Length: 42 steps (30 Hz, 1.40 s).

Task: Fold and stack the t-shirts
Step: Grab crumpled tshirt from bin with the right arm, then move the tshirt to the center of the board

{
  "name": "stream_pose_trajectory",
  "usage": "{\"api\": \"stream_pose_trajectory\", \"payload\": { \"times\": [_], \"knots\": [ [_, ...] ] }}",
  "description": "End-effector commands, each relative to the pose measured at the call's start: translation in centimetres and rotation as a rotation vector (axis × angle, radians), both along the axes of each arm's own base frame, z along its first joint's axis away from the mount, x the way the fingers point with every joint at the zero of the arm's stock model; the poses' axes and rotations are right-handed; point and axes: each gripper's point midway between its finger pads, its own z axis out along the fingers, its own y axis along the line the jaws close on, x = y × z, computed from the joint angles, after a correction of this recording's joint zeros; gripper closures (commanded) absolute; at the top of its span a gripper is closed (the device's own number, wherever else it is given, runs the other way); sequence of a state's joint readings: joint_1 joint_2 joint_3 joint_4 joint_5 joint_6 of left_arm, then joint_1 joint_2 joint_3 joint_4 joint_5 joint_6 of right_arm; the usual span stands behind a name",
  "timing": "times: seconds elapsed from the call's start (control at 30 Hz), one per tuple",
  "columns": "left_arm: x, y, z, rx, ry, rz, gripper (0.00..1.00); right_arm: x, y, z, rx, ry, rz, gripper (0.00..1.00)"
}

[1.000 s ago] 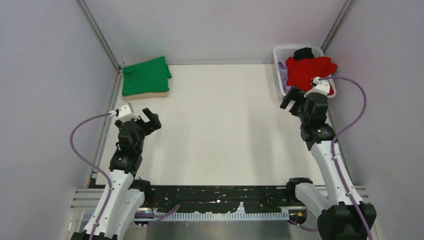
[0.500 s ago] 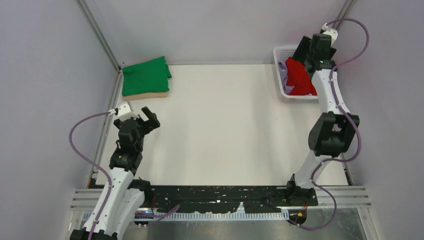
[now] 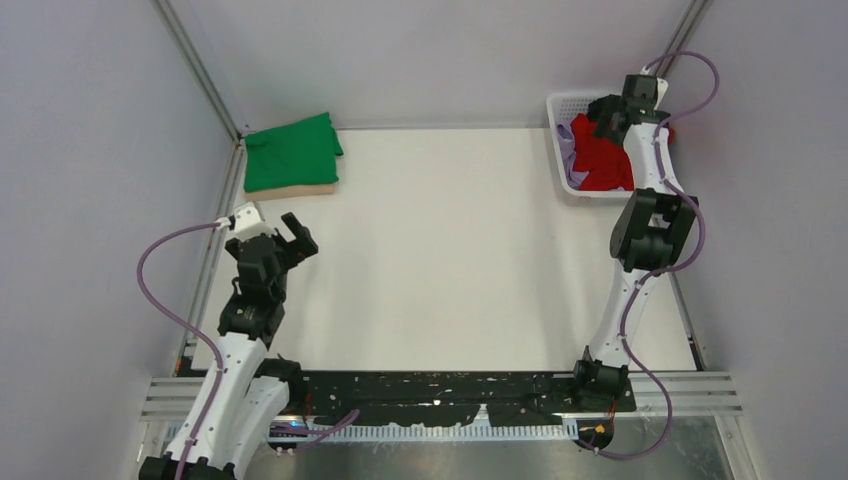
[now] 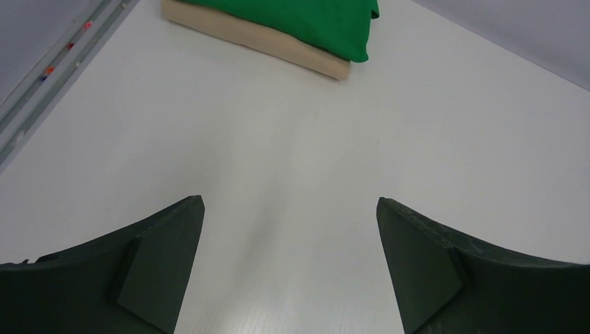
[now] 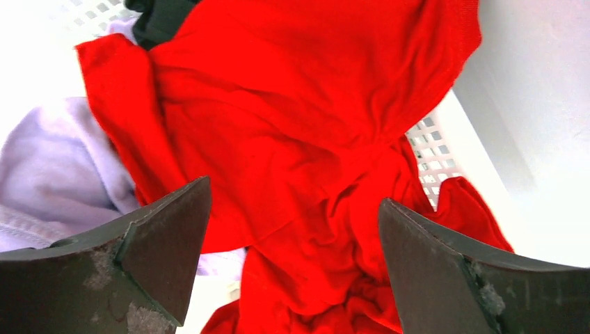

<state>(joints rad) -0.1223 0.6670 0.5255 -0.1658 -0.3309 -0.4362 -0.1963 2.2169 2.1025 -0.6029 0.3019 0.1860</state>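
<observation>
My right gripper will go down with open fingers into the crumpled folds of the bright red t-shirt [image 3: 598, 158] and close, because the t-shirt is on top of the other clothes.
A crumpled bright red t-shirt [image 3: 598, 158] lies in a white basket [image 3: 561, 103] at the back right, over a lavender garment [image 3: 567, 140] and a black one. In the right wrist view the red shirt [image 5: 292, 125] fills the frame, with the lavender cloth [image 5: 56, 167] at left. My right gripper [image 3: 606, 110] [image 5: 292, 209] is open just above the red shirt, holding nothing. A folded green t-shirt [image 3: 292, 152] [image 4: 306, 21] lies on a folded tan one [image 3: 300, 190] [image 4: 264, 49] at the back left. My left gripper [image 3: 297, 236] [image 4: 291, 209] is open and empty above the table.
The white table [image 3: 440, 250] has grey walls on three sides. The basket's lattice wall [image 5: 431, 139] shows beside the red shirt, close to the right wall. A metal rail [image 3: 212, 240] runs along the table's left edge.
The right arm has reached back and down from beside the basket to over it, and the gripper now hangs above the red shirt. The left arm has barely moved.
</observation>
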Motion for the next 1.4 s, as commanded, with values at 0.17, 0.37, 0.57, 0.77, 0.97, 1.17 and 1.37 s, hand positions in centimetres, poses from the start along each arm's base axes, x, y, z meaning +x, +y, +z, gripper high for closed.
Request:
{"api": "stream_pose_trajectory", "payload": {
  "times": [0.17, 0.37, 0.57, 0.77, 0.97, 1.17, 1.37],
  "knots": [
    [0.2, 0.7, 2.2, 0.026, -0.040, 0.031, 0.01, 0.7, -1.0, -2.7, 0.013, 0.055, 0.074, 0.03],
    [0.0, 0.9, 2.4, 0.026, -0.048, 0.040, 0.01, 0.8, -0.4, -5.8, 0.065, 0.096, 0.080, 0.27],
    [-0.3, 0.9, 2.8, 0.019, -0.072, 0.041, 0.01, 1.0, -1.1, -4.4, 0.049, 0.058, 0.028, 0.88],
    [-0.5, 0.7, 3.1, 0.011, -0.090, 0.033, 0.01, 2.0, -1.8, 6.9, -0.021, -0.195, -0.001, 0.95],
    [-0.9, 0.5, 3.5, -0.003, -0.125, 0.021, 0.01, -1.0, -1.9, 22.4, -0.125, -0.531, -0.032, 0.95],
    [-1.3, 0.4, 4.0, -0.010, -0.155, 0.012, 0.01, -5.4, -0.2, 34.7, -0.193, -0.847, 0.009, 0.95],
    [-1.6, -0.1, 4.4, -0.032, -0.187, -0.013, 0.01, -9.7, 5.6, 43.2, -0.154, -1.056, 0.269, 0.95]
  ]
}}
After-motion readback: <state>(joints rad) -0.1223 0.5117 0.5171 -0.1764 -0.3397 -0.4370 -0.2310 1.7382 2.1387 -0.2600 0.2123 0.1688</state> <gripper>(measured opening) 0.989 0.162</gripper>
